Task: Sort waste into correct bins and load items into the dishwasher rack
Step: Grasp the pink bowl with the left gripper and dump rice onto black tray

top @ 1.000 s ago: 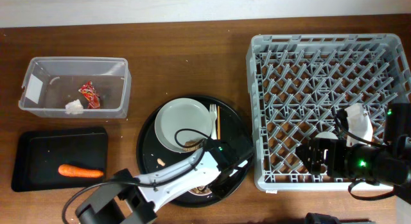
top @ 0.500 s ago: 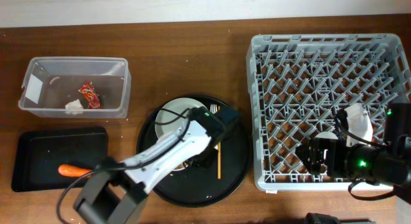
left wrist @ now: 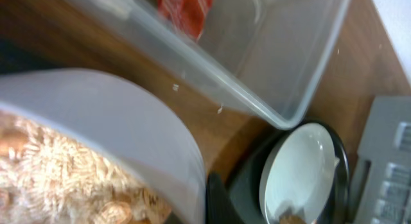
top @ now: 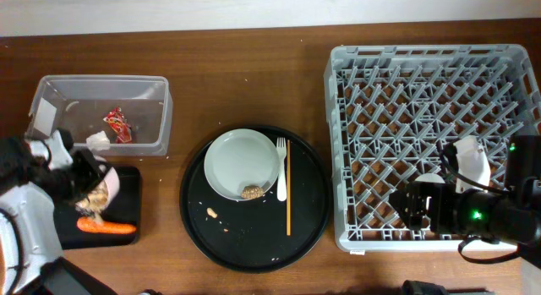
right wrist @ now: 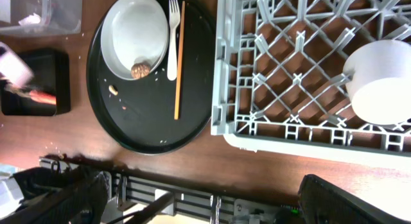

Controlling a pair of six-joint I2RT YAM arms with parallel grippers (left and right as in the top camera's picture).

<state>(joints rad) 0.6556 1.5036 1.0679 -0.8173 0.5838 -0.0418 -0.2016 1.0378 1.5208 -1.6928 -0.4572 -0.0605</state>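
The left gripper tips further over the shallow black tray next, then crosses to the rack's wires beside the round tray, because the bowl still holds rice.
My left gripper [top: 84, 181] is shut on the rim of a white bowl [top: 103, 190] and holds it tilted over the shallow black tray [top: 51, 193]. The bowl holds pale rice and brown scraps [left wrist: 58, 172]. An orange carrot [top: 106, 227] lies on that tray. The clear tub [top: 144, 105] holds the red wrapper [top: 117, 123] and the white tissue [top: 97, 140]. The grey-green plate [top: 241, 160] with a brown scrap [top: 251, 192], the white fork [top: 281, 168] and the chopsticks [top: 288, 189] lie on the round black tray. My right gripper [top: 412, 206] is open and empty over the grey rack [top: 423, 84], near a white cup [right wrist: 379, 83].
The large round black tray [top: 254, 244] sits in the middle with small crumbs [top: 211, 213] on it. The rack fills most of the right side but stops short of the table's front edge. The tub's near wall [left wrist: 257, 95] is close beside the bowl. The blue cup is out of view.
My left arm has swung from the round tray to the far left with the bowl, now over the shallow black tray. The plate, fork and chopsticks are uncovered. The right arm has not moved.
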